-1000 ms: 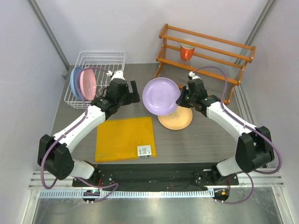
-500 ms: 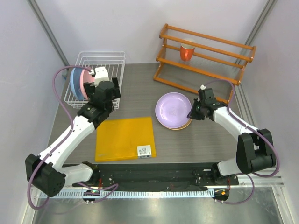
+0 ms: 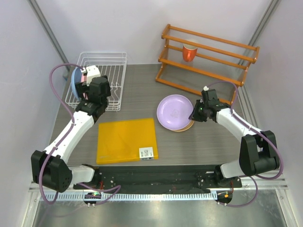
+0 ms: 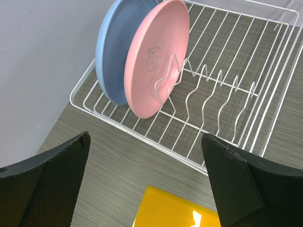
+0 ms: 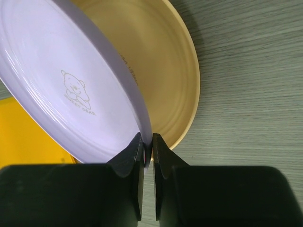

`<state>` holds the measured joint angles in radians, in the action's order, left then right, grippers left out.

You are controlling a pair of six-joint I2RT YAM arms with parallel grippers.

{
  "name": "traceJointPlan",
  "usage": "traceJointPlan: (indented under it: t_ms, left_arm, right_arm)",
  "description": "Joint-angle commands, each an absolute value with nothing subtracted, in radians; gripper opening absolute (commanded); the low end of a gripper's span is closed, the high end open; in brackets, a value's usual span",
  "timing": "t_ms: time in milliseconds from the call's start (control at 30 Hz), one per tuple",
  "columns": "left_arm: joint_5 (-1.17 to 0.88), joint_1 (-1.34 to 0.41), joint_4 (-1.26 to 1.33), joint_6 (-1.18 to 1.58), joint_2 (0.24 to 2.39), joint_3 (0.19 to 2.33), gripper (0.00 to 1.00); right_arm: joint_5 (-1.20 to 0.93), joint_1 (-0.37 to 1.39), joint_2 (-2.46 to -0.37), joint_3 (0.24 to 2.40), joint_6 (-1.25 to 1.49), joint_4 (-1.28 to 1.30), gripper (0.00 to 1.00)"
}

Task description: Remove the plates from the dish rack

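Observation:
My left gripper lowers outward next until its fingers straddle the near rim of the pink plate, which has empty slots beside it.
The pink plate (image 4: 156,59) and the light blue plate (image 4: 116,52) stand upright in the white wire dish rack (image 4: 227,101) at the back left. My left gripper (image 4: 147,189) is open and empty, just in front of the rack's near rim; from above it (image 3: 98,94) sits by the rack (image 3: 113,61). My right gripper (image 5: 147,146) is shut on the rim of the lilac plate (image 5: 66,90), which lies tilted on the orange-yellow plate (image 5: 161,71). From above, the lilac plate (image 3: 174,110) covers most of the orange-yellow one (image 3: 187,126), with the right gripper (image 3: 195,115) at its right edge.
A square yellow-orange mat (image 3: 127,140) lies at the front middle. An orange wooden stepped shelf (image 3: 208,59) with a red cup (image 3: 189,52) stands at the back right. Grey walls close in both sides.
My right gripper carried the lilac plate down onto the orange-yellow plate. My left arm swung back left to the dish rack's front.

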<state>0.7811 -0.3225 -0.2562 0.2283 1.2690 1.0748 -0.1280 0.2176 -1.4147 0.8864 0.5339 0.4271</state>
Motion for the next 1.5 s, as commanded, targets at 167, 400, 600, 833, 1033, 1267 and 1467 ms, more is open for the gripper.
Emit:
traceJointPlan:
  t_ms: [167, 400, 600, 833, 1033, 1267, 1467]
  left_arm:
    - [0.758, -0.262, -0.206, 0.235, 1.284, 1.111, 1.0]
    - [0.749, -0.244, -0.199, 0.233, 1.305, 1.109, 0.99]
    - [0.746, -0.204, -0.158, 0.216, 1.345, 1.111, 1.0]
    - [0.775, -0.149, -0.066, 0.164, 1.453, 1.161, 0.99]
    - [0.813, -0.121, 0.028, 0.123, 1.581, 1.207, 0.97]
    - [0.779, -0.094, 0.006, 0.132, 1.697, 1.304, 0.82]
    - [0.767, -0.075, 0.005, 0.141, 1.706, 1.295, 0.68]
  right_arm:
    - [-0.112, 0.201, -1.428, 0.894, 0.538, 0.41, 0.16]
    - [-0.115, 0.198, -1.454, 0.902, 0.515, 0.429, 0.52]
    - [0.03, 0.198, -1.373, 0.934, 0.482, 0.515, 0.63]
    - [0.149, 0.198, -1.255, 0.985, 0.433, 0.586, 0.75]
    - [0.15, 0.198, -1.256, 0.996, 0.428, 0.589, 0.76]
    - [0.155, 0.195, -1.292, 1.0, 0.416, 0.589, 0.74]
    - [0.153, 0.19, -1.285, 1.0, 0.407, 0.589, 0.61]
